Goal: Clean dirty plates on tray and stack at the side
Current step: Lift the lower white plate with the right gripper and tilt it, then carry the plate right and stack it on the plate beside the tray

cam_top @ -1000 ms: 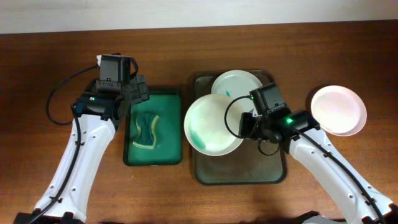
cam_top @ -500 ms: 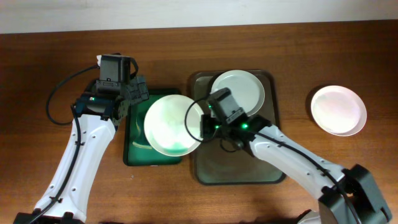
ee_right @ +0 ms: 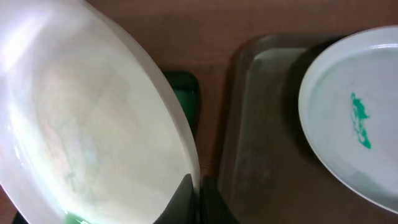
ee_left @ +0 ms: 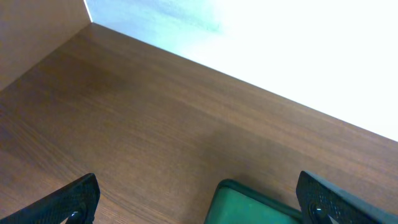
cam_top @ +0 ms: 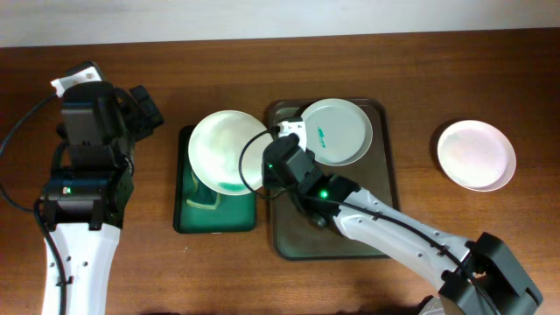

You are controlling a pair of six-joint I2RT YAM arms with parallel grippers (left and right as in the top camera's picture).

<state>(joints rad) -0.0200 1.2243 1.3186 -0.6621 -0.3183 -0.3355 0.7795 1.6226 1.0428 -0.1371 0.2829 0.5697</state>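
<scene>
Next, my right gripper carries its plate across, lowers it and releases it on top. The clean third plate (cam_top: pixel 477 156) lies to the right of my right gripper in the overhead view.
My right gripper (cam_top: pixel 263 164) is shut on the rim of a white plate (cam_top: pixel 224 150) and holds it tilted above the green tray (cam_top: pixel 217 219). The right wrist view shows the jaws (ee_right: pixel 198 194) pinching that plate's (ee_right: pixel 93 124) edge. A second plate (cam_top: pixel 337 131) with a teal smear lies at the back of the dark tray (cam_top: pixel 341 236); it also shows in the right wrist view (ee_right: pixel 354 124). A third plate (cam_top: pixel 475 155) lies on the table at the far right. My left gripper (cam_top: pixel 140 112) is open and empty, left of the green tray.
A sponge (cam_top: pixel 203 203) lies in the green tray, partly hidden under the held plate. The left wrist view shows the open fingers (ee_left: pixel 199 199) above bare wood and a corner of the green tray (ee_left: pixel 249 208). The table's far edge meets a white wall.
My right gripper carried the plate left from the dark tray to above the green tray. My left arm drew back to the left, away from the green tray.
</scene>
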